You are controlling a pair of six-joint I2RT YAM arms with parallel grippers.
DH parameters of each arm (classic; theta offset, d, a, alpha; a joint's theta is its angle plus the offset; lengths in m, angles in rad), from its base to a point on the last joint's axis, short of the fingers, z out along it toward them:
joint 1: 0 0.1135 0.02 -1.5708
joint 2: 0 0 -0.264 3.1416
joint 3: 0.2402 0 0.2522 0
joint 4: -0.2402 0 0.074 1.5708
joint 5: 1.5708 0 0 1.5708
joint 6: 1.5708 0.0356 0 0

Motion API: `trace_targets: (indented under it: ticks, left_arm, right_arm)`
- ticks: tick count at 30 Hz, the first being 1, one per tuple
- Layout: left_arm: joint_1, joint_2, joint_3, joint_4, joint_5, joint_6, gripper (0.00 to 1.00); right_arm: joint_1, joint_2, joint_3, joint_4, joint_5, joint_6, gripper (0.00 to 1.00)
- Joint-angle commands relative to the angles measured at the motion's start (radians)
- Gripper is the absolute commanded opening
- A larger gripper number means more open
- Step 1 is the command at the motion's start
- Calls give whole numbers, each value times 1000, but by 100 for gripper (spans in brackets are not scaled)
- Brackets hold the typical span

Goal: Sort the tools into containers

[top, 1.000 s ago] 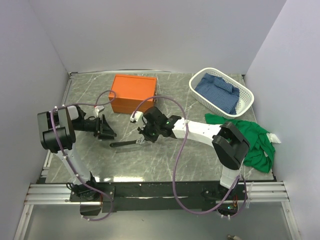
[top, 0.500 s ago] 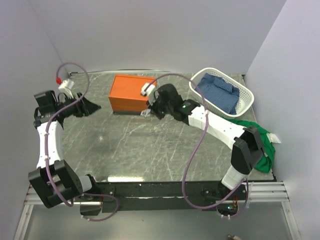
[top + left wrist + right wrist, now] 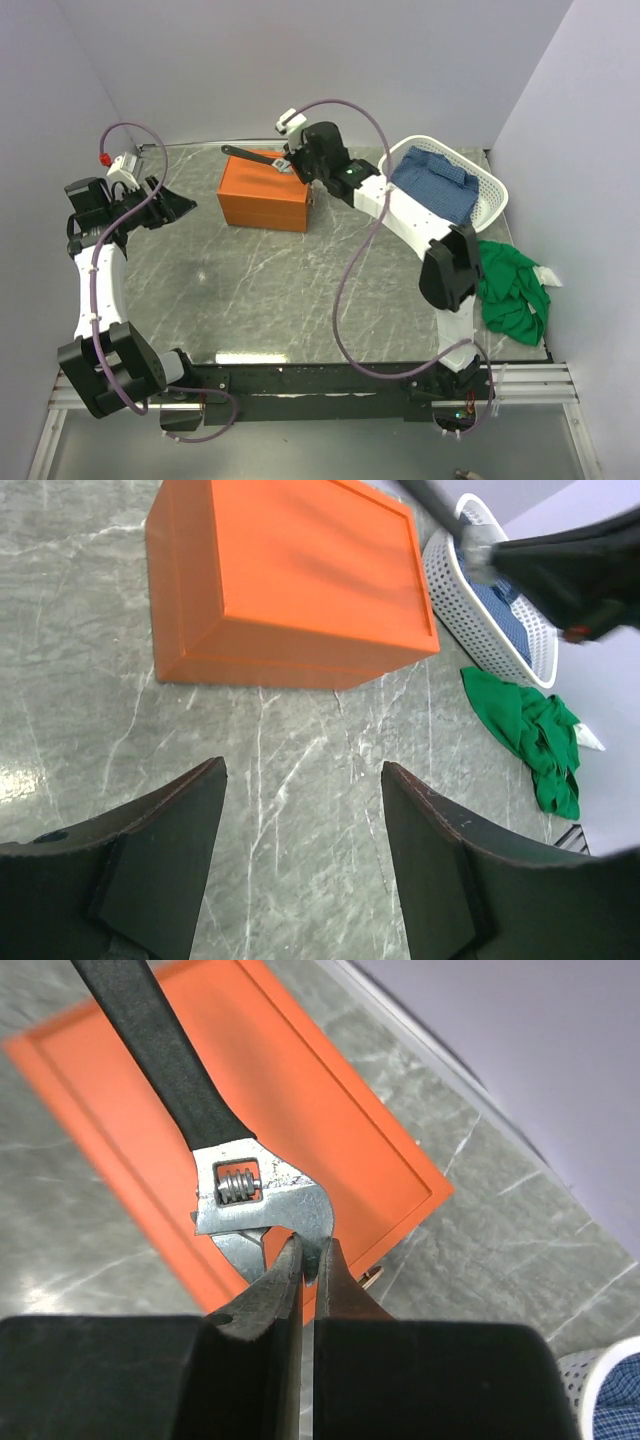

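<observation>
The wrench still hangs clear, so I will next lower my right gripper toward the orange box's flat top [image 3: 288,183] [image 3: 347,1228] below it and release the wrench's silver jaw there.
The container, an orange box [image 3: 266,190] with its flat top shut, stands at the back of the table. My right gripper [image 3: 291,166] hovers over its far right corner, shut on the silver jaw [image 3: 262,1198] of a black-handled wrench [image 3: 254,156]. The handle [image 3: 165,1050] points left across the box top [image 3: 330,1125], clear of it. My left gripper [image 3: 183,206] hangs open and empty at the table's left side, facing the box [image 3: 300,580]. Only marble shows between its fingertips [image 3: 303,770]. No other tools are in view.
A white basket [image 3: 497,200] holding a blue cloth [image 3: 432,180] sits at the back right. A green cloth [image 3: 512,288] lies heaped at the right edge. Grey walls close in the back and both sides.
My right arm has lifted the wrench off the table's middle and carried it back over the orange box. The left arm rose and moved a little back and to the left, then stayed still.
</observation>
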Motion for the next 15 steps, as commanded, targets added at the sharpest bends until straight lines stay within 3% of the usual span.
trace_targets:
  ticks: [1, 8, 11, 12, 15]
  left_arm:
    - [-4, -27, 63, -25, -21, 4, 69]
    - [-3, -18, 54, 3, -26, -40, 70]
    - [-9, -15, 45, 39, -21, -68, 70]
    - [-12, -16, 45, 50, -26, -66, 70]
    - [-26, -22, 31, 78, -38, -77, 70]
  right_arm:
    - [-7, 70, 79, 66, 69, -27, 0]
    - [-10, 112, 70, 80, 102, -9, 0]
    - [-4, 106, 78, 77, 106, 1, 23]
    - [-1, 98, 71, 87, 119, 2, 38]
    - [0, 48, 56, 86, 168, 10, 54]
